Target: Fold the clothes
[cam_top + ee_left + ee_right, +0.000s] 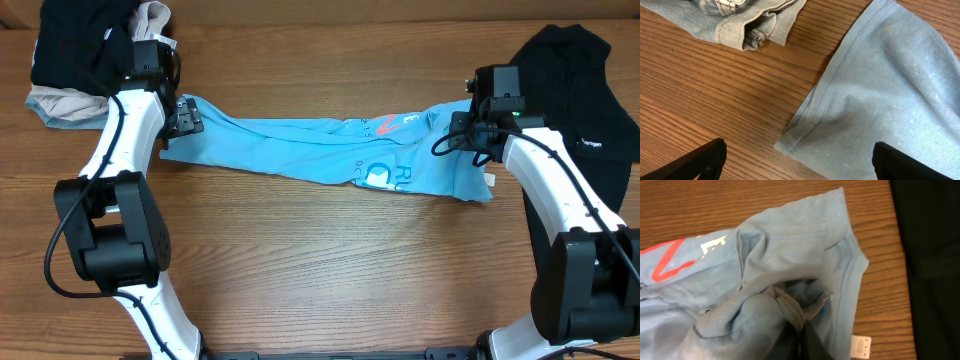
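Next, my left gripper goes down with fingers open onto the hem by the shirt's near corner (170, 150) (797, 136), since that hem of the shirt lies directly below it.
The light blue T-shirt (320, 150) lies stretched sideways across the table, with its red and white lettering toward the right. My left gripper (185, 118) is open over the shirt's left hem corner (790, 142), its fingers wide apart on either side of the corner. My right gripper (470, 125) is shut on a bunched fold of the shirt (785, 305) near its right end, by the collar. A small white label (861, 347) sticks out at the shirt's edge.
A plain black garment (585, 90) lies at the right edge, under my right arm. A bundle of black and beige garments (85, 60) sits at the back left; its pale hem shows in the left wrist view (740, 25). Bare wooden table (330, 270) lies in front.
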